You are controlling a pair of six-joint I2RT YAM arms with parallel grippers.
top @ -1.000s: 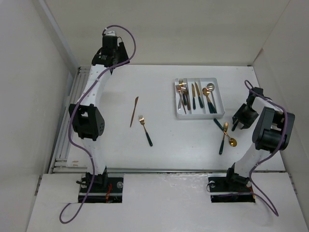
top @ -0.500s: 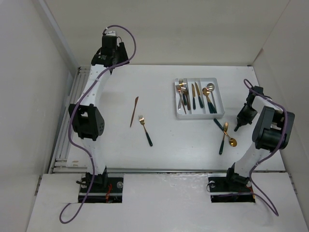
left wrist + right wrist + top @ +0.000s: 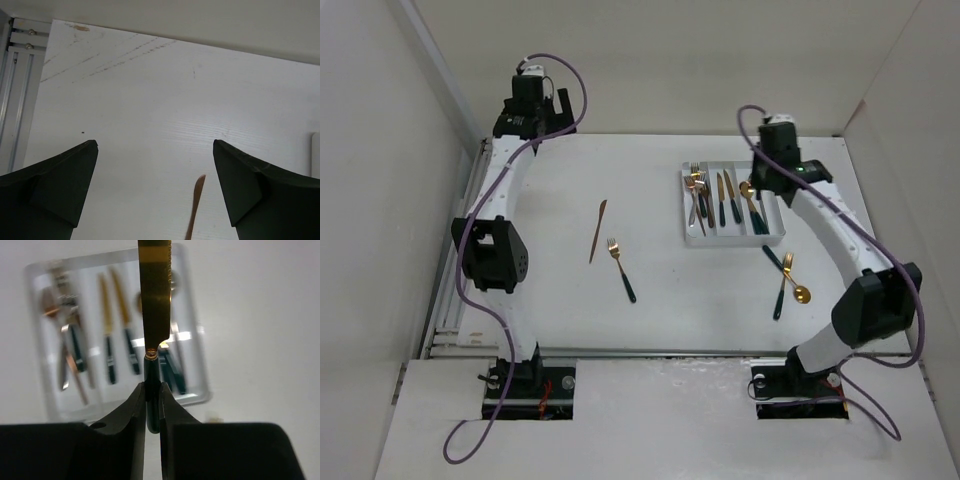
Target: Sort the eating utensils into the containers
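My left gripper should move down, back and to the right in the top view, onto that knife's narrow middle (image 3: pixel 598 231), because the copper-colored knife is outside the tray (image 3: pixel 735 241).
My right gripper (image 3: pixel 152 390) is shut on the dark handle of a knife (image 3: pixel 155 295) whose gold blade points up toward the wrist camera. It hangs above the white tray (image 3: pixel 36 340), over the right compartment; from above, the right gripper (image 3: pixel 760 183) is at the tray's (image 3: pixel 735 241) far right. The tray's three compartments hold several utensils: forks on the left, knives in the middle, spoons on the right. My left gripper (image 3: pixel 155 145) is open and empty, high at the far left (image 3: pixel 532 110). Below it lies a copper-colored knife (image 3: pixel 195 205) (image 3: pixel 597 230).
A dark-handled fork (image 3: pixel 621 268) lies mid-table next to the copper-colored knife. Right of the tray's near corner lie a fork (image 3: pixel 782 285), a gold spoon (image 3: pixel 801 293) and a dark handle (image 3: pixel 774 257). White walls enclose the table; a metal rail (image 3: pixel 12 100) runs along its left edge.
My right arm swung from the table's right side to above the tray, its jaws now shut on a knife. The left gripper opened wide and shifted slightly back and left.
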